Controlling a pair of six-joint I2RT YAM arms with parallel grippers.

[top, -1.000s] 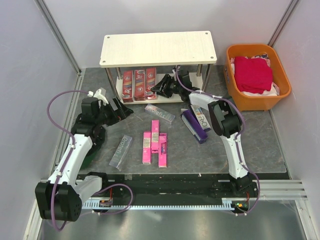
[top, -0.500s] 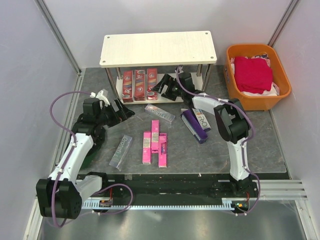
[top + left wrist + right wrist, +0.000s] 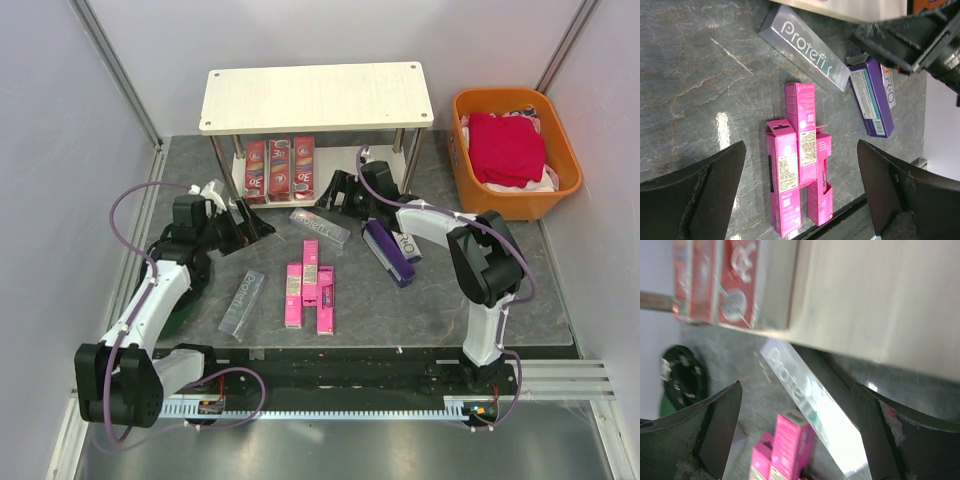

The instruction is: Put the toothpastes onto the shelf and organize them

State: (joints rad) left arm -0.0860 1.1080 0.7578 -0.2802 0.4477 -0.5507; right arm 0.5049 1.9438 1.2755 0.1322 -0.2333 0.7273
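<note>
I next need to move my right gripper back and down onto the purple carton's middle (image 3: 388,253), below its fingers and to their right in the top view.
The shelf (image 3: 316,95) stands at the back, with three red toothpastes (image 3: 278,168) side by side on its lower board (image 3: 865,300). My right gripper (image 3: 338,190) is open and empty just in front of that board; below its open jaws lies a silver toothpaste (image 3: 810,395). Open too, my left gripper (image 3: 248,222) hovers left of that silver carton (image 3: 320,226). In the left wrist view three pink toothpastes (image 3: 800,150) lie together under the left gripper (image 3: 800,147). A purple carton (image 3: 388,252) and a white one (image 3: 405,243) lie to the right. Another silver carton (image 3: 241,302) lies near left.
An orange basket (image 3: 459,130) with red cloth (image 3: 505,145) stands at the back right. The shelf's top board is bare. Thin metal legs (image 3: 222,160) hold the shelf. White walls close in both sides.
My right gripper has opened and drawn back out from under the shelf toward the front right. The left gripper has shifted slightly nearer the silver carton.
</note>
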